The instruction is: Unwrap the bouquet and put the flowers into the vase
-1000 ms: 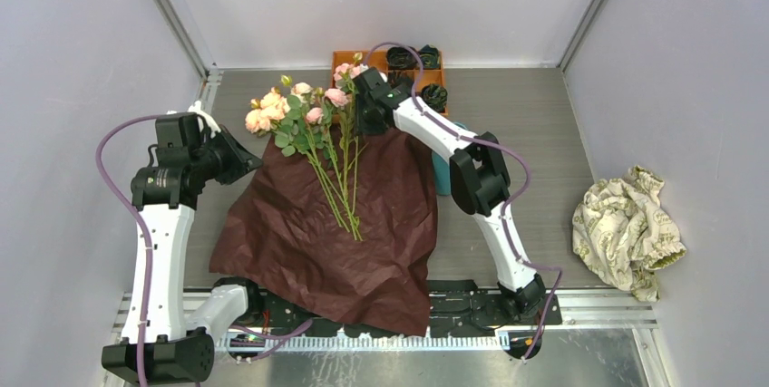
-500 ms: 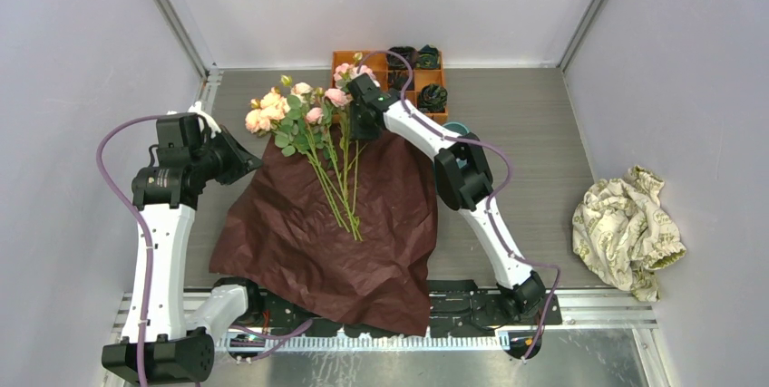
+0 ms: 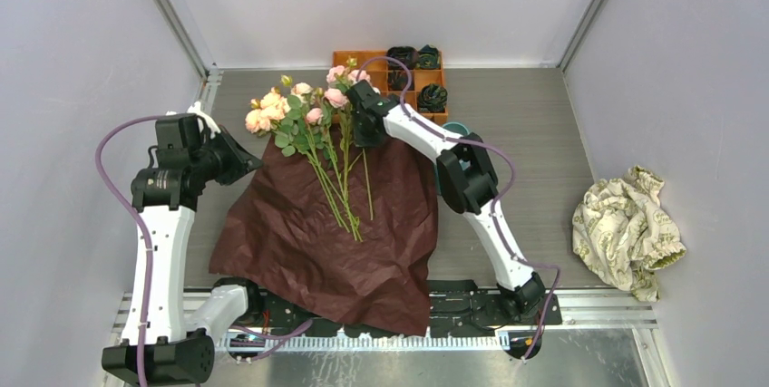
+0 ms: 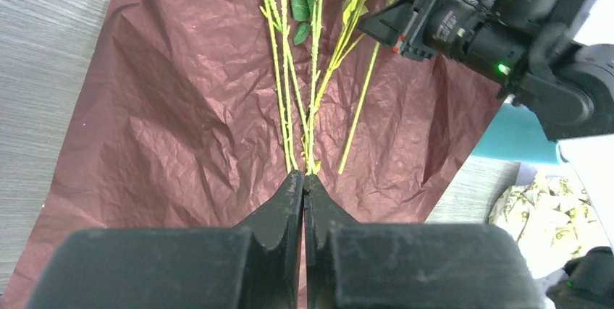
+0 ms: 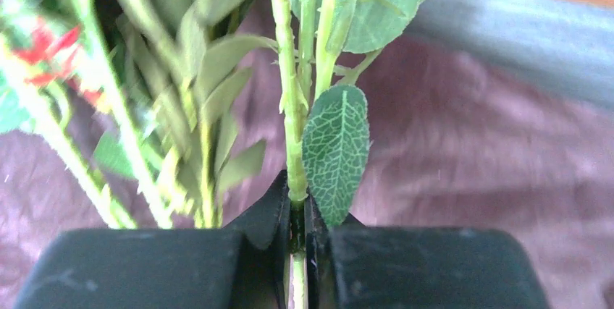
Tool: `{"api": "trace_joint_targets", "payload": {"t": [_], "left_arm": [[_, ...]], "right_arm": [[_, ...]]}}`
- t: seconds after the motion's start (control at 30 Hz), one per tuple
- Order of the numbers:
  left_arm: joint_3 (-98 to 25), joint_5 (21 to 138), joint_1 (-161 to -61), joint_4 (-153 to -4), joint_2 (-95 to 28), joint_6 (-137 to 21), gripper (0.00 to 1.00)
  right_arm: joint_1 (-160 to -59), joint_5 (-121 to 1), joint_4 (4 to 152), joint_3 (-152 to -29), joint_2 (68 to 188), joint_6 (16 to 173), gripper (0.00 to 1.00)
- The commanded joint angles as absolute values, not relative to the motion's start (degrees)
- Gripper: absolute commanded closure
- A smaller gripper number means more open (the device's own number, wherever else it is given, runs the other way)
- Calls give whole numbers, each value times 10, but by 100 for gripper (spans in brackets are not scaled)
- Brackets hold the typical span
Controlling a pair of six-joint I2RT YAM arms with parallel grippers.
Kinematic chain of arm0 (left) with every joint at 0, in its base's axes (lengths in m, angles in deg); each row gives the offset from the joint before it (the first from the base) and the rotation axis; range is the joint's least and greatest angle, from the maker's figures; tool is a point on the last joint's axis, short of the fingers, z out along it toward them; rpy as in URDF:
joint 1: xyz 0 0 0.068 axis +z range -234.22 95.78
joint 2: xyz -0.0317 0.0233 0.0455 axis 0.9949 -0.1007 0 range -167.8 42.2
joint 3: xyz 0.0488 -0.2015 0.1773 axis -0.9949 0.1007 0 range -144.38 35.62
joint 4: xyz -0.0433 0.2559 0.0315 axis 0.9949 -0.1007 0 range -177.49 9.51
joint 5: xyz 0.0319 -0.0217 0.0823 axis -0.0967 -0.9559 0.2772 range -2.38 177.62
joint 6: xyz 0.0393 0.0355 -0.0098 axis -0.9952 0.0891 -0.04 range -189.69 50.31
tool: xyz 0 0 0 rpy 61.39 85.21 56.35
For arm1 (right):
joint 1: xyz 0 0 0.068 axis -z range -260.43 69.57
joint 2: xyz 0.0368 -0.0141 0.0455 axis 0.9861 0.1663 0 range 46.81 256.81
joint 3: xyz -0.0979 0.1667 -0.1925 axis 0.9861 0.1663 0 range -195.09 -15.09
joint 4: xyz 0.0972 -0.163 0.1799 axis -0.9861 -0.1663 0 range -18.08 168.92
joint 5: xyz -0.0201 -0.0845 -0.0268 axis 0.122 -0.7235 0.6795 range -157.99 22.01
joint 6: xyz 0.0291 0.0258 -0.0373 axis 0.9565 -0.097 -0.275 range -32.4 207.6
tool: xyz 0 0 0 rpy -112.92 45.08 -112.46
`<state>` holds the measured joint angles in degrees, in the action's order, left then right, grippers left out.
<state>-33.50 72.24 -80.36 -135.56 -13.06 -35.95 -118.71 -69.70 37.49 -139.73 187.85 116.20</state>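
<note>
This stem angles away from the others, so the robot's right gripper will next lift up, move over to the teal vase (image 3: 456,128) and go down to let go of the stem inside.
The bouquet lies unwrapped: the dark maroon wrapping paper (image 3: 299,242) is spread flat with the flowers (image 3: 304,111) lying on it, heads towards the back. My right gripper (image 3: 355,120) is shut on one green flower stem (image 5: 293,142) just below its leaves, seen close in the right wrist view (image 5: 298,204). That stem (image 3: 366,183) angles away from the other stems. My left gripper (image 3: 257,159) hovers at the paper's left edge, shut and empty (image 4: 303,182), pointing at the stem ends. The teal vase (image 3: 456,128) stands behind the right arm, mostly hidden; its side (image 4: 510,139) shows in the left wrist view.
An orange compartment tray (image 3: 363,58) with dark rosettes sits at the back, just beyond the flower heads. A crumpled beige patterned cloth (image 3: 626,228) lies at the right wall. The right arm's elbow (image 3: 467,178) stands over the paper's right edge.
My right gripper has closed on one stem, and that stem has swung out to the right of the bunch. The left arm has not moved.
</note>
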Motion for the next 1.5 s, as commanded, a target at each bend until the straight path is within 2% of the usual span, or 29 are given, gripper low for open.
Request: {"api": "trace_joint_targets", "payload": {"t": [0.0, 0.23, 0.33, 0.53, 0.67, 0.9, 1.17, 1.33, 1.47], "left_arm": [[-346, 723, -804, -1340, -112, -368, 96], [-338, 707, -804, -1330, -96, -360, 96], [-335, 687, -804, -1321, -92, -357, 96], [-329, 640, -805, -1285, -66, -337, 95], [-338, 613, -813, -1237, -36, -324, 94], [-428, 579, -817, -1221, -38, -322, 92], [-533, 573, -833, -1233, -113, -323, 93], [-722, 620, -837, -1304, -217, -337, 95], [-913, 754, -872, -1416, -325, -362, 97]], "right_arm": [[-1232, -747, 402, -1359, 1704, 1120, 99], [-1286, -847, 387, -1295, 1514, 1058, 99], [-1294, -877, 424, -1238, 1424, 1025, 99], [-1297, -991, 603, -1064, 1248, 887, 99], [-1294, -1069, 749, -956, 1178, 776, 99], [-1243, -1102, 890, -887, 1158, 718, 99], [-1217, -1086, 896, -955, 1196, 706, 99], [-1208, -1083, 897, -968, 1215, 706, 99], [-1205, -1082, 912, -941, 1214, 716, 99]]}}
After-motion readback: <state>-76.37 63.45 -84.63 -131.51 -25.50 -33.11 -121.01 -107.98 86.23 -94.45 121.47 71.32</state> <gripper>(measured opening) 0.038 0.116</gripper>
